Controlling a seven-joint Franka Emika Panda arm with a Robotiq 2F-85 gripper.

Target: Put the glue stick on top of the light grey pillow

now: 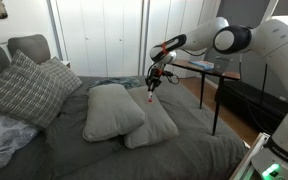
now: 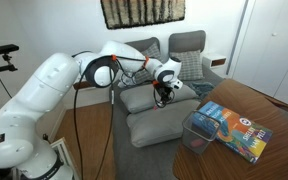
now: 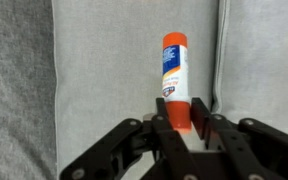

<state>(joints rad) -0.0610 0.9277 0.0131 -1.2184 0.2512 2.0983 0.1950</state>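
The glue stick [image 3: 176, 82] already hangs over the cloth of the light grey pillow [image 3: 119, 80], so the gripper should next lower the stick straight down onto it and open to let it go.
An orange and white glue stick [image 3: 176, 82] sits between the black fingers of my gripper [image 3: 182, 118], which is shut on its lower end. In the wrist view it hangs over the light grey pillow [image 3: 114, 70]. In both exterior views my gripper [image 1: 151, 85] [image 2: 167, 92] hovers just above the light grey pillows [image 1: 112, 110] [image 2: 154, 100] on the bed. The glue stick shows as a small orange tip [image 1: 150, 95] under the fingers. I cannot tell whether it touches the pillow.
A second light grey pillow [image 1: 154, 128] lies beside the first. Plaid and dark pillows [image 1: 24, 85] stand at the headboard. A side table [image 1: 209, 72] is next to the bed. A wooden table with a colourful book [image 2: 232, 130] is near.
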